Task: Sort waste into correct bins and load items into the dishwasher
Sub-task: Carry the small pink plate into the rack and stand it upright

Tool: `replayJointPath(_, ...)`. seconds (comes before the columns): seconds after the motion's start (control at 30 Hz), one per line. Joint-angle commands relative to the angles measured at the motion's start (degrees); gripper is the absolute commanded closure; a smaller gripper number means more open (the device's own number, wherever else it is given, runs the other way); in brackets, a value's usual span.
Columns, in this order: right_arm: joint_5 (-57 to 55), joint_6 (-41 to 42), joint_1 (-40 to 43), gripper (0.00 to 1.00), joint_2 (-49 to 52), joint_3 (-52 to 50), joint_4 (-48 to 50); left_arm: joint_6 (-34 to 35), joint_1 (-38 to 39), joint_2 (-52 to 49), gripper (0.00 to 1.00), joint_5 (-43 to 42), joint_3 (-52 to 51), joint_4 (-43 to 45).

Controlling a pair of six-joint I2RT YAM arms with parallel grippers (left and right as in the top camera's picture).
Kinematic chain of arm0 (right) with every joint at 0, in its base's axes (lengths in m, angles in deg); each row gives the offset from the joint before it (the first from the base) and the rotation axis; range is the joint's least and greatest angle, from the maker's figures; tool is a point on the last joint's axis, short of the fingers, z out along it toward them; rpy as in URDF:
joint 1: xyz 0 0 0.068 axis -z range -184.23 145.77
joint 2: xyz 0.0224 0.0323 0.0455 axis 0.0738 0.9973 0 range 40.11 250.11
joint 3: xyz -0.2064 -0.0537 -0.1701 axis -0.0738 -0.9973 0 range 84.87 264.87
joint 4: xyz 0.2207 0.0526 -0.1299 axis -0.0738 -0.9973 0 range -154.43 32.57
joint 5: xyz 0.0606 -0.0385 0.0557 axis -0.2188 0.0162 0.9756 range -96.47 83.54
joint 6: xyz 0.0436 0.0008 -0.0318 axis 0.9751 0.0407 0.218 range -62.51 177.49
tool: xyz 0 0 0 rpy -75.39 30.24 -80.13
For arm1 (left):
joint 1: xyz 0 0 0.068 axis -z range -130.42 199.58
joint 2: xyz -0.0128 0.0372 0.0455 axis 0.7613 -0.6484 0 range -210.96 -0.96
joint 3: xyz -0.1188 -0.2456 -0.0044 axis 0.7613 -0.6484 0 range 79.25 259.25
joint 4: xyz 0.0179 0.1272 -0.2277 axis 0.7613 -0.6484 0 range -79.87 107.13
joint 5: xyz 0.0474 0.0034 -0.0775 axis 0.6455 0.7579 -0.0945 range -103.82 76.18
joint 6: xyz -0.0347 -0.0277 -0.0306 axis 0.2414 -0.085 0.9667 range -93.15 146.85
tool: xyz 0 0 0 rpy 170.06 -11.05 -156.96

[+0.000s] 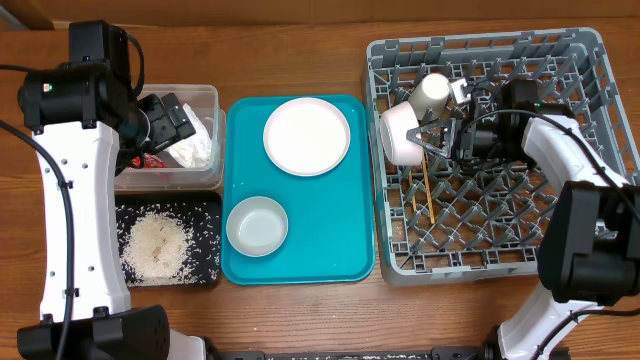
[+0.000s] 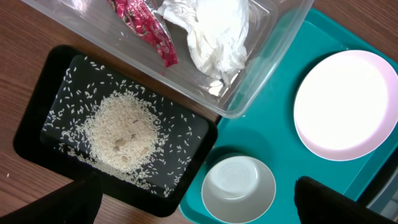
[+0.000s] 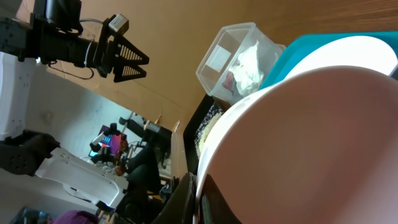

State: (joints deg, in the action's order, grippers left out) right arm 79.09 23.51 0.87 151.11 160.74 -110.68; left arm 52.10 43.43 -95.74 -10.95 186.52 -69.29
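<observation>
The pink bowl (image 1: 400, 133) is already hanging sideways over the rack, so my right gripper will next move gently outward beside the cream cup, onto the rack's wires, and let go of the bowl's rim.
My right gripper (image 1: 432, 138) is shut on the rim of the pink bowl (image 1: 400, 133), held on its side over the left part of the grey dish rack (image 1: 590, 60). In the right wrist view the bowl (image 3: 311, 143) fills the lower right of the frame, with my fingers (image 3: 200, 200) pinching its rim. The cream cup (image 1: 432, 92) and the chopsticks (image 1: 425, 190) lie in the rack. The pink plate (image 1: 307, 136) and the greenish-white bowl (image 1: 257, 225) sit on the teal tray (image 1: 340, 250). My left gripper (image 1: 165, 122) hangs open and empty over the clear tub (image 1: 205, 95), which holds the napkin (image 2: 214, 31) and the red wrapper (image 2: 146, 28). Rice (image 2: 121, 130) lies in the black tray (image 2: 37, 118).
The teal tray lies between the bins and the rack. In the left wrist view the plate (image 2: 348, 106) and the bowl (image 2: 239, 186) show on it, my open fingers (image 2: 205, 196) framing the bowl. Bare wooden table surrounds everything.
</observation>
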Motion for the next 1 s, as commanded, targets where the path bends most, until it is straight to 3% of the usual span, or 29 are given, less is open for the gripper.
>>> replayJointPath(0.0, 4.35, 1.20, -0.20, 0.96, 0.42, -0.17, 2.91, -0.85, -0.20, -0.11, 0.00, 0.52, 0.09, -0.13)
replayJointPath(0.33, 4.35, 20.15, -0.22, 0.96, 0.42, -0.17, 23.26, -0.85, -0.20, -0.11, 0.00, 0.52, 0.09, -0.13)
replayJointPath(0.97, 0.66, 20.15, -1.70, 0.96, 0.46, -3.85, 24.63, -0.85, -0.20, -0.11, 0.00, 0.52, 0.09, -0.13)
